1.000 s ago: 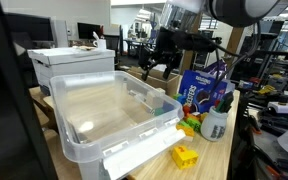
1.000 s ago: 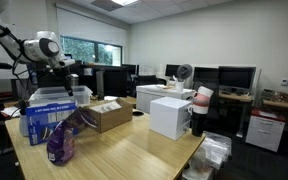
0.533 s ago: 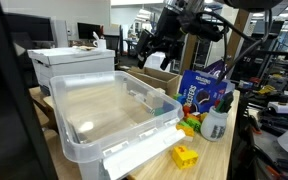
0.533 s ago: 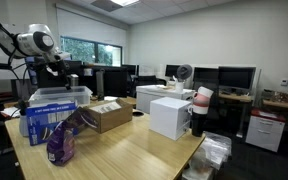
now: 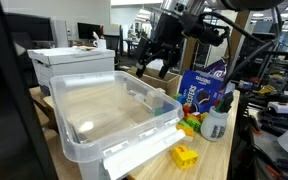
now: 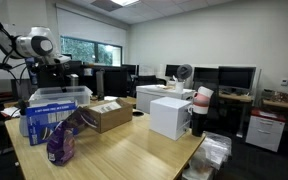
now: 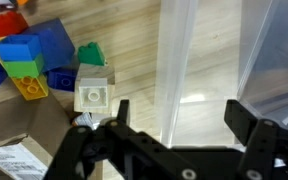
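Note:
The side of the clear bin is below my gripper and runs at an angle between its open fingers. I should next turn slightly to line up with it and go down onto the bin's rim [image 5: 152,91] [image 7: 172,98].
My gripper [image 7: 184,128] is open, and its two black fingers [image 7: 250,124] have nothing between them. In the wrist view it hangs over the wall of a clear plastic bin [image 7: 189,55]. Left of that wall, toy blocks lie on the wooden table: a white block [image 7: 92,95], a green one [image 7: 91,53] and a blue one [image 7: 46,45]. In an exterior view the gripper [image 5: 155,64] hovers above the far end of the clear bin [image 5: 104,110]. In an exterior view the gripper [image 6: 53,76] sits just above the bin [image 6: 62,96].
A blue bag [image 5: 199,86], a bottle [image 5: 214,123], a pile of blocks [image 5: 190,124] and a yellow block [image 5: 185,156] stand beside the bin. A cardboard box [image 5: 161,76] lies behind it and a white lid [image 5: 142,156] in front. A white box [image 6: 170,116] and a purple bag [image 6: 64,142] share the table.
The arm has swung a little toward the bin's far end, and the gripper has risen slightly. The jaws stay open.

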{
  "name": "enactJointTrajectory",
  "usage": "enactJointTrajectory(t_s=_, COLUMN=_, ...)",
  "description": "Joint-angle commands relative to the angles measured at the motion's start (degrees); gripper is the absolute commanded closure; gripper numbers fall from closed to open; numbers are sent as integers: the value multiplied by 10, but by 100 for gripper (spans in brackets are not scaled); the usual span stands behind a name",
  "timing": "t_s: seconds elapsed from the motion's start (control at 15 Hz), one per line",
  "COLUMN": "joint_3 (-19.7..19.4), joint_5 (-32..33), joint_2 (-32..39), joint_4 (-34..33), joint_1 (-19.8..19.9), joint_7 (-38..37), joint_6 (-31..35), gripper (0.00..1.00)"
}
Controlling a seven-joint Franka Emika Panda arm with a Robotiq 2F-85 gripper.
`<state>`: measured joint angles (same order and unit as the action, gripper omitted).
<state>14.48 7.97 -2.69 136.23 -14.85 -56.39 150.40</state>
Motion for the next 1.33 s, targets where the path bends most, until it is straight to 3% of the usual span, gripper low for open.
enactJointTrajectory(t_s=0.0, joint_3=6, joint_5=-59, joint_2=15, joint_4=-4, joint_1=-4, joint_7=76, joint_6=2, gripper=29)
enactJointTrajectory(t_s=0.2, joint_3=8, joint_5=-87, joint_2=24, joint_4=-9, joint_1=-7, joint_7=118, joint_6=-9, gripper=38)
enactJointTrajectory(t_s=0.67, joint_3=12, joint_5=-126, joint_2=38, joint_4=-19, joint_1=-8, joint_7=188, joint_6=-37, gripper=74)
enactJointTrajectory(t_s=0.93, joint_3=9, joint_5=-109, joint_2=38, joint_4=-21, joint_1=-6, joint_7=190, joint_6=-58, gripper=93)
enactJointTrajectory(t_s=1.27, joint_3=2, joint_5=-89, joint_2=36, joint_4=-22, joint_1=-3, joint_7=178, joint_6=-77, gripper=94)
